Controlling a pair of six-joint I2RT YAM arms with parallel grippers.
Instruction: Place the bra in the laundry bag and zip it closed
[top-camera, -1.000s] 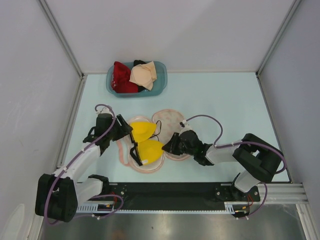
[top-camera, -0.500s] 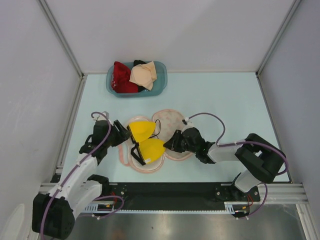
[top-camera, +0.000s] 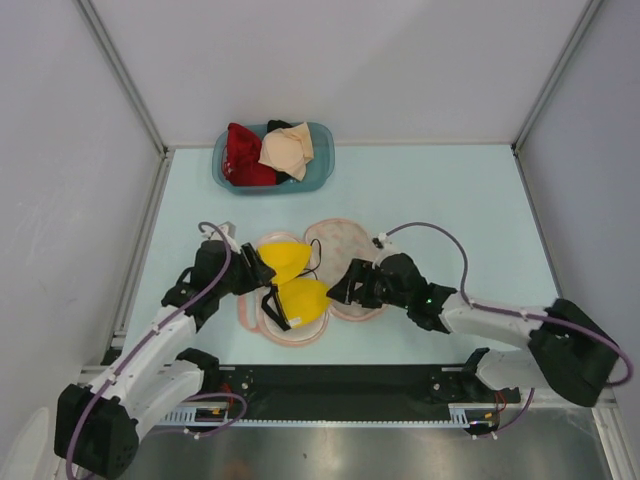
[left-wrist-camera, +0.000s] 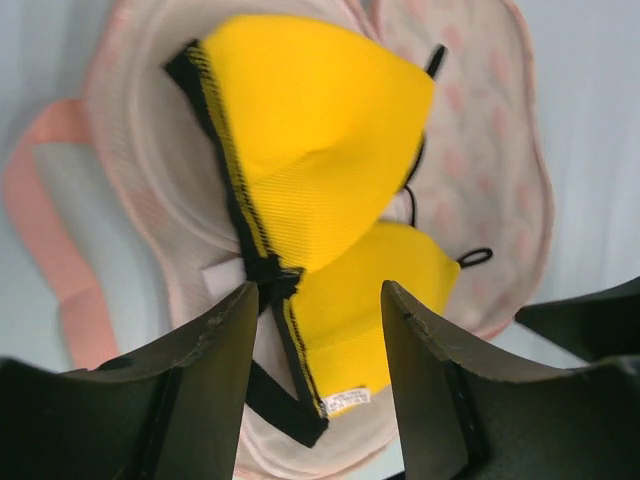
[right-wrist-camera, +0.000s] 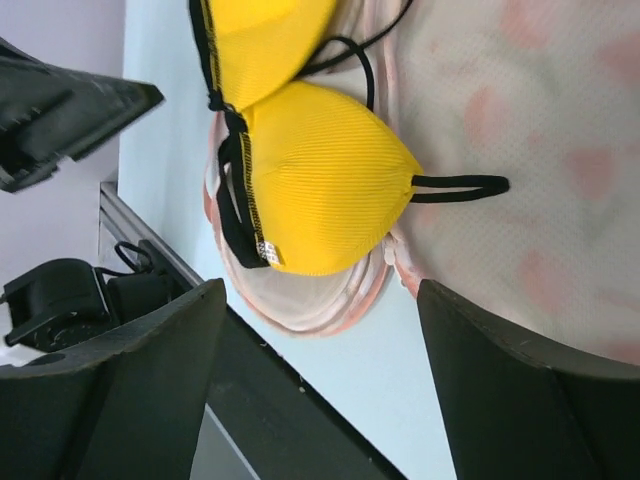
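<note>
As the printed half still lies open beside the bra (top-camera: 292, 280), I need to move my right gripper to the right in the top view and down onto its outer edge.
The yellow bra (top-camera: 292, 280) with black straps lies on the left half of the open pink laundry bag (top-camera: 345, 245), its two cups side by side. The bag's printed right half lies flat beside it. My left gripper (top-camera: 250, 276) hovers at the bra's left edge, open and empty. In the left wrist view the bra (left-wrist-camera: 320, 150) and bag (left-wrist-camera: 485, 150) lie beyond the gripper (left-wrist-camera: 320, 300). My right gripper (top-camera: 346, 290) stands wide open at the bra's right edge, over the bag. The right wrist view shows the bra (right-wrist-camera: 320, 180), the bag (right-wrist-camera: 520, 200) and the empty gripper (right-wrist-camera: 322, 300).
A blue basket (top-camera: 272, 160) at the back holds a red garment (top-camera: 243, 155) and a beige garment (top-camera: 288, 150). White enclosure walls stand on three sides. A black rail (top-camera: 350, 380) runs along the table's near edge.
My right gripper has opened wide from nearly shut and holds nothing now. The left gripper shifted back in beside the bra's left edge, its jaws slightly narrower.
</note>
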